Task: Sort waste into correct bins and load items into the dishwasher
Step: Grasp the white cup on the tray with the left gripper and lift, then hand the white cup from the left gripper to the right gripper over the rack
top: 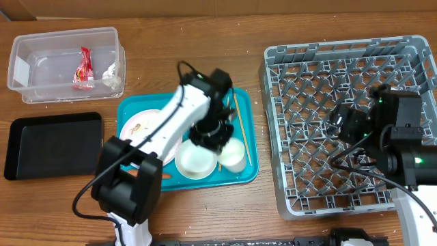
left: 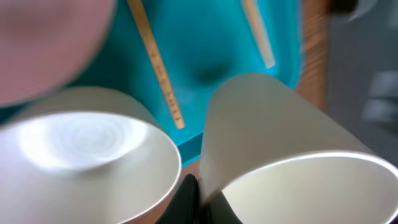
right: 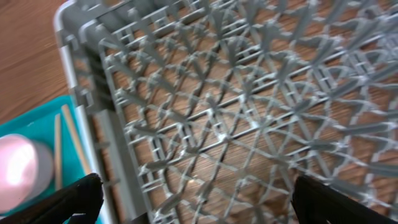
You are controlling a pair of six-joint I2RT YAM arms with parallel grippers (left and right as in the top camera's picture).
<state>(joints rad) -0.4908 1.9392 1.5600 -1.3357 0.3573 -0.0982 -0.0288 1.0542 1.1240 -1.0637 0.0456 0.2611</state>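
My right gripper will next go toward the white cup that my left gripper brings over from the teal tray, then take it at the rack's near-tray edge.
My left gripper is low over the teal serving tray. In the left wrist view its fingers pinch the wall of the small white cup, which stands beside a white bowl. The cup and bowl sit at the tray's front. Two wooden chopsticks lie along the tray's right side, and also show in the left wrist view. A plate with food scraps lies on the tray's left. My right gripper is open and empty above the grey dish rack, its fingers spread wide.
The clear tub at the back left holds a red wrapper and white tissue. The black tray lies at the left. The rack stands close to the teal tray's right edge.
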